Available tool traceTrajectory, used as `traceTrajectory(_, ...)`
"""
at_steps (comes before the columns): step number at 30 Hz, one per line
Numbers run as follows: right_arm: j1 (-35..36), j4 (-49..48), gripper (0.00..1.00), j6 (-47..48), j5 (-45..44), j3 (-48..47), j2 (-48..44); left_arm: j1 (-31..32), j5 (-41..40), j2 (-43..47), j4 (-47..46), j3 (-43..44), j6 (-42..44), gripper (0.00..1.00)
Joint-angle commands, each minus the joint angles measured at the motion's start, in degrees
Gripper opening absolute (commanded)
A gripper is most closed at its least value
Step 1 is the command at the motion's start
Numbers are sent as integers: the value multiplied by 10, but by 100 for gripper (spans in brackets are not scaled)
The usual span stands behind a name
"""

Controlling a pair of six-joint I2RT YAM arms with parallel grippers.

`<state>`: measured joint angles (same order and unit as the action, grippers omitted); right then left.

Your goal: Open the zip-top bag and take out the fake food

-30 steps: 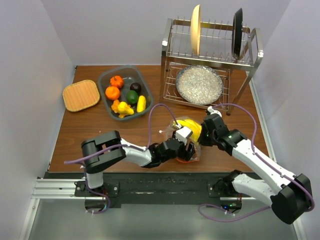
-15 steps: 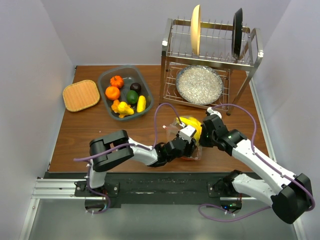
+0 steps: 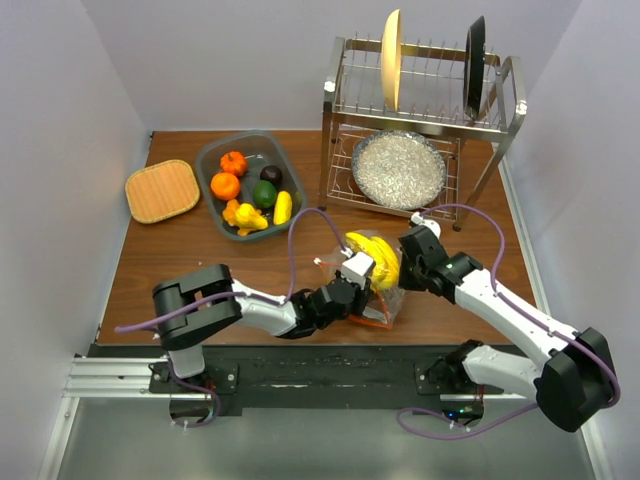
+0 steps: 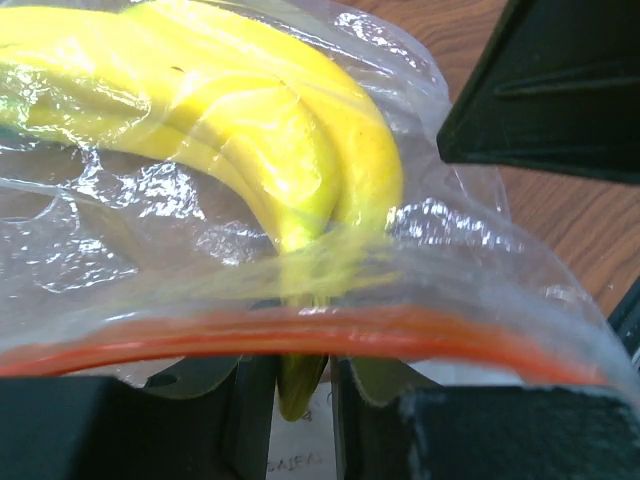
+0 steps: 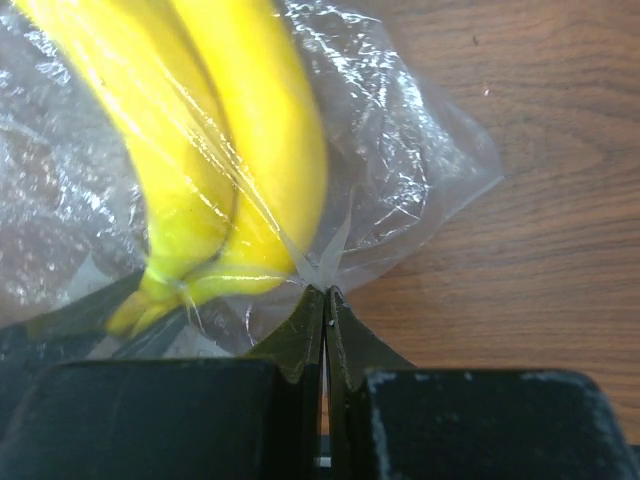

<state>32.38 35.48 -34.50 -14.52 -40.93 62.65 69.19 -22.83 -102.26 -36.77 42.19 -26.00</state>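
The left gripper will next pull the banana bunch out of the bag, carry it up and outward over the grey tub and let go of it, because fake fruits are there.
The zip-top bag lies on the wooden table between my two grippers, and its orange-red zip strip arches across the left wrist view. A yellow banana bunch is inside it. My left gripper is at the bag's mouth. In the left wrist view it is shut on the banana bunch's stem tip, which pokes out below the strip. My right gripper is shut on a fold of the bag's plastic on the far side, beside the banana bunch.
A grey tub at the back left holds several fake fruits and vegetables. A woven mat lies left of it. A metal dish rack at the back right holds a glittery silver plate and two upright plates.
My left gripper and the banana bunch have shifted a little to the left, and the left arm's elbow has swung left. My right gripper has followed slightly, keeping hold of the plastic.
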Motion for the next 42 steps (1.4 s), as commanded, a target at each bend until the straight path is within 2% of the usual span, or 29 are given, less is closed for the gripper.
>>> traceTrajectory(1, -6, -11, 0, 17, -52, -28, 12, -1, -9, 50, 9, -9, -7, 11)
traceTrajectory(5, -5, -24, 0, 26, -62, -32, 20, -14, 39, 74, 64, 10, -22, 6)
traceTrajectory(9, 6, -36, 0, 29, -67, -32, 30, -37, 98, 83, 170, 57, -54, 2)
traceTrajectory(11, 12, -40, 0, 29, -76, -31, 36, -55, 121, 84, 194, 69, -70, 2)
traceTrajectory(18, 12, -62, 0, 30, -99, -29, 51, -117, 323, 92, 279, 104, -114, 0)
traceTrajectory(21, 13, -75, 0, 30, -108, -32, 62, -129, 370, 108, 315, 113, -123, 0)
traceTrajectory(31, 13, -106, 0, 27, -132, -25, 67, -135, 450, 138, 434, 150, -121, 0)
traceTrajectory(42, 7, -132, 0, 23, -125, -32, 110, -134, 539, 247, 545, 147, -52, 0)
